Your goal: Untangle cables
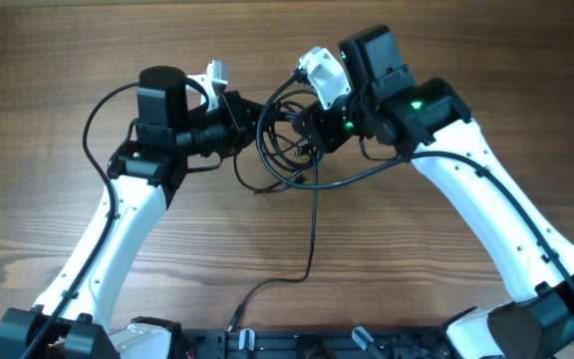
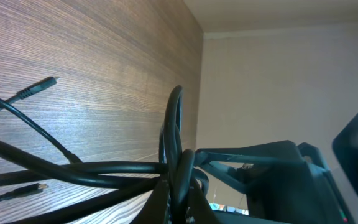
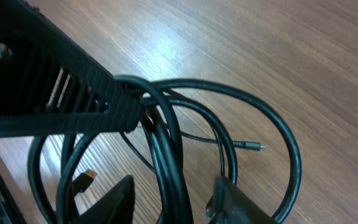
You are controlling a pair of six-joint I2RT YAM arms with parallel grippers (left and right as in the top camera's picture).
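I will next pull the cable strands between my left gripper's fingers, beside the tangled coil, away to the left in the overhead view and release them.
The cables (image 1: 285,150) are thin black cords in a tangled coil at the table's middle, between my two grippers. My left gripper (image 1: 254,120) is shut on a bundle of cable strands (image 2: 178,134); its jaws (image 2: 180,202) pinch them at the bottom of the left wrist view. My right gripper (image 1: 305,132) is open, its fingertips (image 3: 176,199) on either side of thick cable strands (image 3: 166,155) and closing on them. Loose plug ends lie on the wood: a metallic tip (image 3: 248,145), a gold-tipped plug (image 3: 86,180) and a black plug (image 2: 39,87).
The wooden table (image 1: 88,60) stretches all round the coil. A thin black cord (image 1: 312,229) runs from the tangle toward the front edge. The left gripper's ribbed finger (image 3: 73,102) crosses the right wrist view. The arm bases stand at the front edge (image 1: 267,344).
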